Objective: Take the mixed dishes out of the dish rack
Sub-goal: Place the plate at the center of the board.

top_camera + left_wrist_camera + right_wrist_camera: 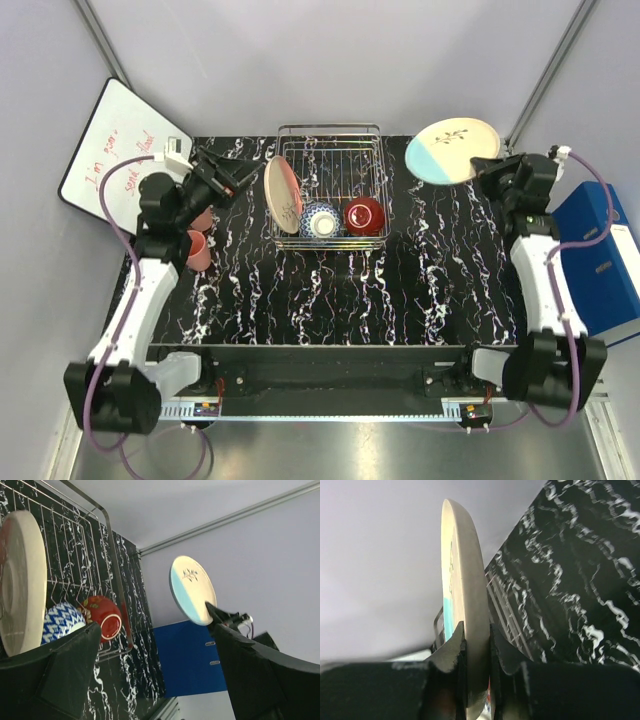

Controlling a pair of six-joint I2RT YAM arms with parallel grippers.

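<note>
The tabletop beside the rack is bare below the blue-edged plate (453,150), so my right gripper will lower to set the plate there and release the plate's rim.
The silver wire dish rack (330,150) stands at the back centre. In it, a pink-edged cream plate (283,193) stands on edge at the left, with a blue-white bowl (320,220) and a red bowl (365,215) at the front. My left gripper (240,180) is open and empty, just left of that plate (20,580). My right gripper (490,170) is shut on the rim of the blue-edged plate (453,150), held in the air right of the rack; the plate (467,570) is clamped between the fingers. Two salmon-pink cups (198,250) sit on the table under the left arm.
A whiteboard (115,150) leans at the back left. A blue binder box (600,260) stands off the table's right edge and also shows in the left wrist view (190,655). The black marbled table (330,300) stretches in front of the rack.
</note>
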